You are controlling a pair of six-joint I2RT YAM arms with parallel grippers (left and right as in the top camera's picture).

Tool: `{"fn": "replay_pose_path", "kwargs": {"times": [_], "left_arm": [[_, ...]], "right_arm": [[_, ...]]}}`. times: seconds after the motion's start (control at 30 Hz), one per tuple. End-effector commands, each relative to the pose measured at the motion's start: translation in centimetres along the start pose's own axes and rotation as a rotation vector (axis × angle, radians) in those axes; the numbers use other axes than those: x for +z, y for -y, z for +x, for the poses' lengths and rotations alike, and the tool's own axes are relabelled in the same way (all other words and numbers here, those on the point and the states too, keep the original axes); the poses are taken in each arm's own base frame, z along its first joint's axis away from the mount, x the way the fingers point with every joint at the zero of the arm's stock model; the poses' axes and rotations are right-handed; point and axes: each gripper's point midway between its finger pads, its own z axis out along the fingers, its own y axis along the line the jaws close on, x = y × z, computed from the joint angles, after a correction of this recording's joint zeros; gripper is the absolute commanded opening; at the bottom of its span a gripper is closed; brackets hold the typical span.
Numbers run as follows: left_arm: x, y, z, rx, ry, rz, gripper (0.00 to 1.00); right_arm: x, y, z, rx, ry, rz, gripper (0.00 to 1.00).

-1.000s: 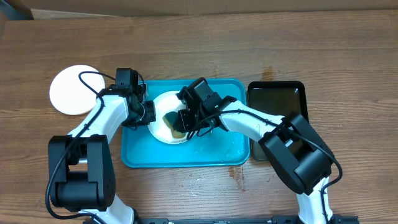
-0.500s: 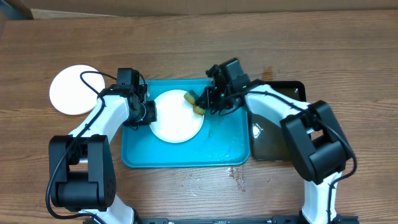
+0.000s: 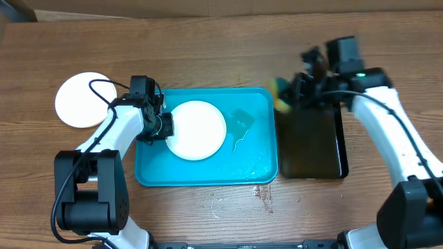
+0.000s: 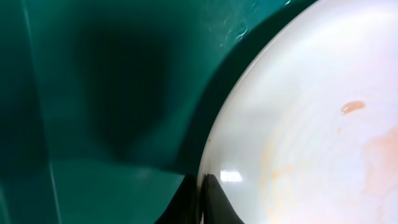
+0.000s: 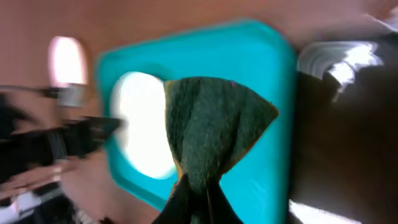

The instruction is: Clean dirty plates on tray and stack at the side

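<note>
The black tray is open and clear of plates, so I will next move my right gripper down and back into the black tray and let go of the sponge [image 3: 281, 95].
A white plate [image 3: 198, 130] lies on the turquoise tray [image 3: 249, 162]. My left gripper [image 3: 166, 126] is shut on the plate's left rim. In the left wrist view the plate [image 4: 311, 124] shows faint orange smears, and my fingers [image 4: 202, 205] pinch its edge. A second white plate [image 3: 80, 99] sits on the table left of the tray. My right gripper [image 3: 294, 93] is shut on a green-and-yellow sponge [image 3: 281, 95] held above the tray's right edge, beside the black tray. In the right wrist view the sponge [image 5: 211, 130] hangs from my fingers [image 5: 196, 205]. The third plate is out of view.
A black rectangular tray [image 3: 311, 145] lies just right of the turquoise tray. The turquoise tray [image 5: 261, 68] is wet, with water streaks to the right of the plate. A brown cardboard edge runs along the far side of the table.
My right gripper has lifted the sponge off the plate and swung it right, from the tray's middle to above the black tray's left edge. The left gripper has kept hold of the plate.
</note>
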Motion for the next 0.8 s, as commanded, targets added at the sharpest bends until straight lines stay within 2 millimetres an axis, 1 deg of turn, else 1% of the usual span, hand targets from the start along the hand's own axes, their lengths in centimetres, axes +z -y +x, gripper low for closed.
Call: {"fn": "replay_pose_path", "kwargs": {"times": [0.0, 0.07, 0.13, 0.17, 0.2, 0.27, 0.33, 0.37, 0.4, 0.43, 0.5, 0.6, 0.67, 0.7, 0.77], "left_arm": [[-2.2, -0.9, -1.9, 0.009, 0.055, -0.094, 0.04], [-4.5, -1.1, -2.9, 0.023, 0.099, -0.153, 0.04], [-7.5, -1.1, -4.2, 0.048, 0.172, -0.236, 0.04], [-10.6, -0.8, -5.4, 0.079, 0.259, -0.321, 0.04], [-12.5, -0.4, -6.1, 0.106, 0.317, -0.369, 0.04], [-16.5, 1.0, -6.9, 0.179, 0.436, -0.465, 0.04], [-19.6, 2.4, -7.1, 0.236, 0.531, -0.546, 0.04], [-22.6, 4.3, -6.9, 0.293, 0.635, -0.644, 0.04], [-23.9, 5.2, -6.6, 0.316, 0.680, -0.696, 0.04], [-24.9, 6.2, -6.3, 0.342, 0.719, -0.744, 0.04], [-26.3, 8.1, -5.5, 0.395, 0.777, -0.821, 0.04], [-27.5, 10.7, -4.3, 0.455, 0.839, -0.886, 0.04], [-27.9, 11.8, -3.7, 0.482, 0.864, -0.902, 0.04], [-28.0, 12.3, -3.4, 0.502, 0.870, -0.909, 0.04], [-28.4, 12.7, -3.2, 0.520, 0.881, -0.931, 0.04]], "right_arm": [[-0.5, 5.2, 1.2, 0.028, -0.033, 0.207, 0.04], [-0.8, 7.5, 2.5, 0.065, -0.069, 0.309, 0.04], [-0.9, 8.9, 3.3, 0.075, -0.085, 0.377, 0.04], [-0.8, 9.9, 3.8, 0.080, -0.093, 0.416, 0.04], [-0.7, 10.3, 4.0, 0.082, -0.097, 0.427, 0.04], [-0.6, 11.1, 4.4, 0.087, -0.105, 0.461, 0.04], [-0.6, 12.2, 4.5, 0.085, -0.095, 0.510, 0.04], [-0.4, 13.5, 4.3, 0.085, -0.069, 0.561, 0.04], [-0.3, 14.2, 4.4, 0.103, -0.056, 0.588, 0.04], [-0.1, 14.8, 4.6, 0.123, -0.047, 0.606, 0.04], [0.4, 15.5, 5.2, 0.146, -0.044, 0.615, 0.04], [1.5, 16.6, 6.3, 0.166, -0.043, 0.617, 0.04], [2.1, 17.3, 7.0, 0.170, -0.046, 0.618, 0.05], [2.4, 17.6, 7.3, 0.170, -0.047, 0.618, 0.07], [2.9, 18.2, 8.0, 0.171, -0.050, 0.619, 0.20]]}}
